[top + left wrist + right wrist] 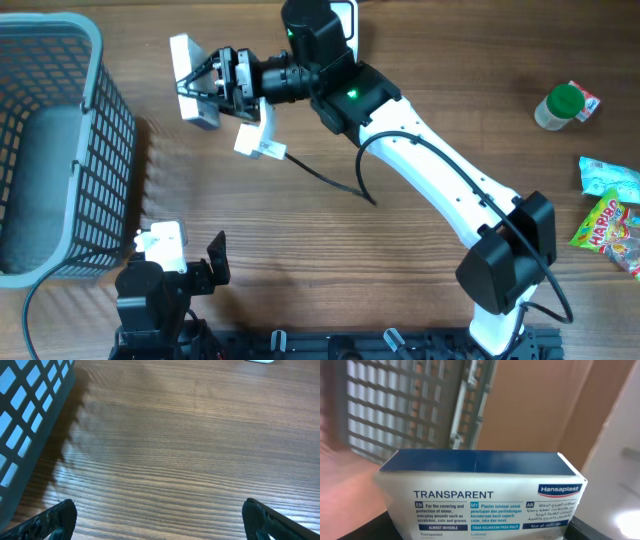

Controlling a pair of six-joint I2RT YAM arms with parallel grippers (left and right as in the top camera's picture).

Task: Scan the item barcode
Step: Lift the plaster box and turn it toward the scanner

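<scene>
The bare wood in the middle of the table [282, 188] is clear. I need to swing my right gripper back next, turn its fingers down and lower the plaster box [190, 72] there to let go of it.
My right gripper [203, 87] is shut on a white and dark blue Hansaplast plaster box [190, 72], held above the table near the basket's far corner. In the right wrist view the box [480, 492] fills the lower half, its printed "TRANSPARENT" side facing the camera, with the dark jaws at its two lower corners around my right gripper [480, 532]. No barcode shows on the sides I can see. My left gripper [180, 262] rests low at the front left. It stands open [160, 522] over bare wood with nothing between its fingers.
A grey mesh basket [60, 150] stands at the left, close beside the left gripper [25, 425]. A white device [346, 18] peeks out behind the right arm at the back. A green-capped bottle [560, 105], a pale blue packet [605, 178] and a Haribo bag [610, 225] lie far right.
</scene>
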